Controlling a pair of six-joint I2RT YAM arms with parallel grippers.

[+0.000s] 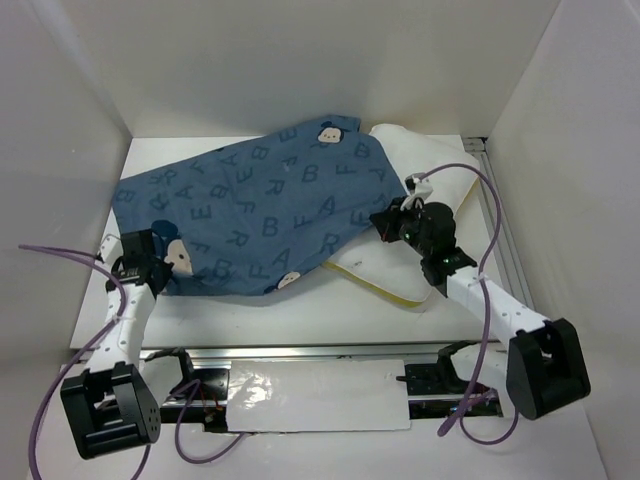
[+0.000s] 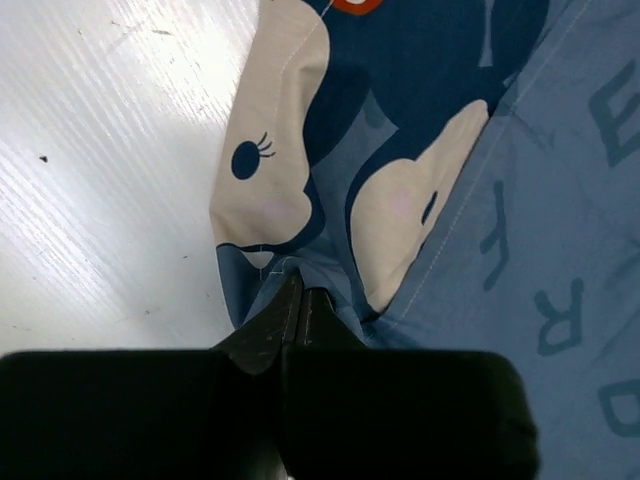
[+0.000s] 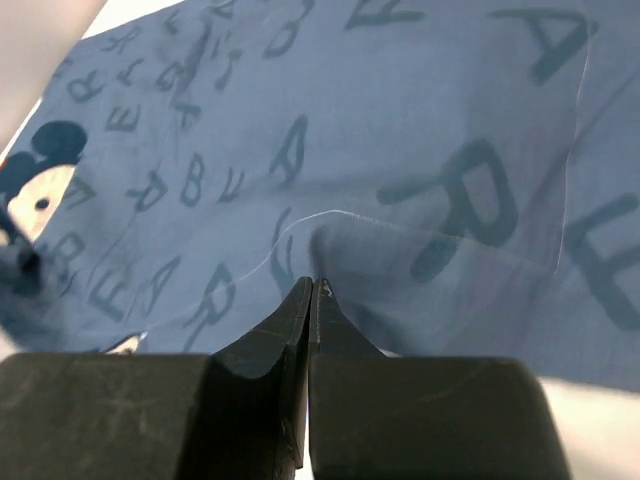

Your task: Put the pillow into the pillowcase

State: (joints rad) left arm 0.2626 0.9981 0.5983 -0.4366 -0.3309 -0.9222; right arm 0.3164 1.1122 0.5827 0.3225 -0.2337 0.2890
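My left gripper should next pull the pillowcase's corner back and to its right in the top view, onto clear tabletop before the bar (image 1: 218,313), and let go of it.
The blue pillowcase (image 1: 270,200) with letters and mouse faces lies spread across the table from the left to the middle. The cream pillow (image 1: 425,165) lies at the right, and the pillowcase covers its left part. The pillow's yellow band (image 1: 385,288) shows along its near edge. My left gripper (image 1: 160,262) is shut on the pillowcase's near left corner. The left wrist view shows that corner (image 2: 270,190) pinched at the left gripper (image 2: 302,290) tips. My right gripper (image 1: 387,222) is shut on the pillowcase's right edge over the pillow. In the right wrist view the cloth (image 3: 400,120) puckers at the right gripper (image 3: 314,285) tips.
White walls enclose the table on the left, back and right. An aluminium rail (image 1: 300,352) runs along the near edge and another rail (image 1: 497,215) runs along the right side. Purple cables (image 1: 487,200) loop from both arms. A white sheet (image 1: 320,395) lies between the bases.
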